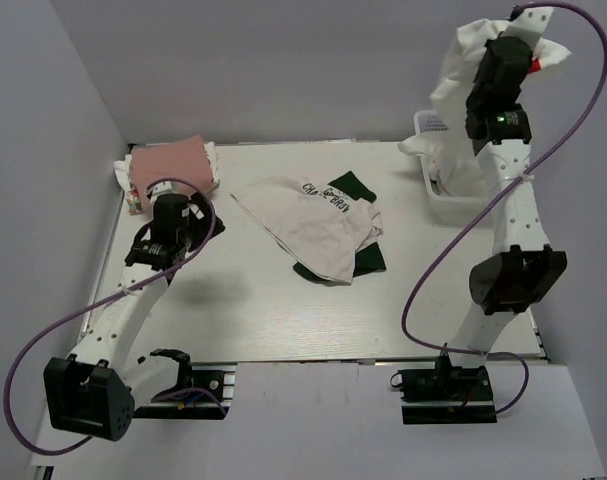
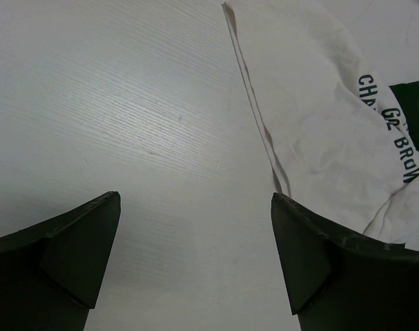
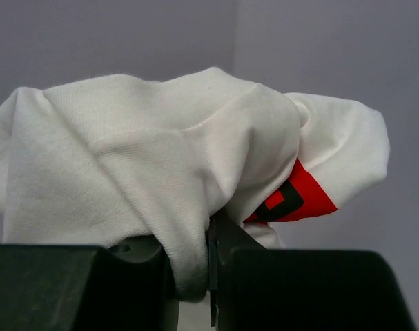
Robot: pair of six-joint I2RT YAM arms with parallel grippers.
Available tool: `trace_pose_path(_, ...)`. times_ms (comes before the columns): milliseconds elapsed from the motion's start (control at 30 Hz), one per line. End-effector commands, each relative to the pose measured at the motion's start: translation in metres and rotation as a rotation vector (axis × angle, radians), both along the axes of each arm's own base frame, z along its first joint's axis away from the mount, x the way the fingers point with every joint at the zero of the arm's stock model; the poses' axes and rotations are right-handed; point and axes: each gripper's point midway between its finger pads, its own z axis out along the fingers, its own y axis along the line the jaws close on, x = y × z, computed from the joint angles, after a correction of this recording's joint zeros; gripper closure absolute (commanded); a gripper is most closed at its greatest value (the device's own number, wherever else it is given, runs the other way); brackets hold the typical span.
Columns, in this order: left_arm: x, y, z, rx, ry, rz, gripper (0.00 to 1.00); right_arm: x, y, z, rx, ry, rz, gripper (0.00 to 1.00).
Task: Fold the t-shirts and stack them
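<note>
My left gripper lowers and moves away from my base and across onto the hem's corner nearest the pink stack (image 1: 234,196) (image 2: 226,7) next.
A white t-shirt with green sleeves and black lettering (image 1: 321,226) (image 2: 333,117) lies crumpled in the middle of the table. A folded pink t-shirt (image 1: 173,165) tops a stack at the back left. My left gripper (image 1: 195,222) (image 2: 195,258) hovers open over bare table, left of the green-sleeved shirt. High at the back right, my right gripper (image 1: 511,40) (image 3: 210,258) is shut on a white t-shirt with a red mark (image 1: 461,75) (image 3: 161,158). That shirt hangs bunched over its jaws above the basket.
A white plastic mesh basket (image 1: 435,190) stands at the back right edge, behind the right arm. Grey walls close in the table at the back and both sides. Purple cables loop from both arms.
</note>
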Motion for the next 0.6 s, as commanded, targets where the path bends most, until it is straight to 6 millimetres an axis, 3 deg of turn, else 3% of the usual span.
trace_pose_path(0, 0.016, -0.001, 0.01, 0.004, -0.008, 0.016, 0.0, 0.012, -0.056, 0.013, -0.007, -0.069, -0.082, 1.0)
trace_pose_path(33, 0.021, 0.0, 0.014, 0.009, -0.012, 0.024, 0.0, 0.025, -0.055, -0.008, -0.005, -0.024, -0.064, 1.0)
trace_pose_path(67, 0.024, -0.001, 0.011, 0.011, -0.001, 0.024, 0.0, 0.032, -0.076, -0.019, 0.0, 0.0, -0.047, 1.0)
trace_pose_path(100, 0.032, -0.002, 0.008, 0.022, 0.016, 0.018, 0.0, 0.05, -0.077, -0.056, 0.001, 0.08, -0.019, 1.0)
trace_pose_path(133, 0.037, 0.002, 0.008, 0.029, 0.021, 0.036, 0.0, 0.056, -0.081, -0.07, 0.005, 0.103, 0.001, 1.0)
trace_pose_path(200, 0.046, 0.003, 0.007, 0.046, 0.037, 0.039, 0.0, 0.069, -0.085, -0.121, 0.011, 0.197, 0.017, 1.0)
trace_pose_path(333, 0.071, 0.001, 0.009, 0.073, 0.049, 0.033, 0.0, 0.067, -0.089, -0.218, 0.044, 0.398, 0.058, 0.97)
trace_pose_path(367, 0.078, 0.0, -0.002, 0.086, 0.072, 0.026, 0.0, 0.064, -0.091, -0.229, 0.046, 0.433, 0.051, 0.69)
trace_pose_path(400, 0.086, -0.002, 0.001, 0.085, 0.066, 0.026, 0.0, 0.061, -0.094, -0.235, 0.052, 0.456, 0.032, 0.4)
trace_pose_path(433, 0.091, -0.002, -0.002, 0.096, 0.076, 0.018, 0.0, 0.058, -0.096, -0.233, 0.056, 0.463, 0.012, 0.22)
trace_pose_path(467, 0.096, -0.003, -0.006, 0.105, 0.087, 0.012, 0.0, 0.049, -0.096, -0.237, 0.058, 0.519, -0.005, 0.1)
trace_pose_path(500, 0.106, -0.009, -0.015, 0.095, 0.113, -0.008, 0.0, 0.043, -0.096, -0.224, 0.056, 0.51, -0.006, 0.1)
trace_pose_path(567, 0.116, -0.017, -0.027, 0.111, 0.134, -0.044, 0.0, 0.037, -0.076, -0.221, 0.098, 0.514, 0.061, 0.1)
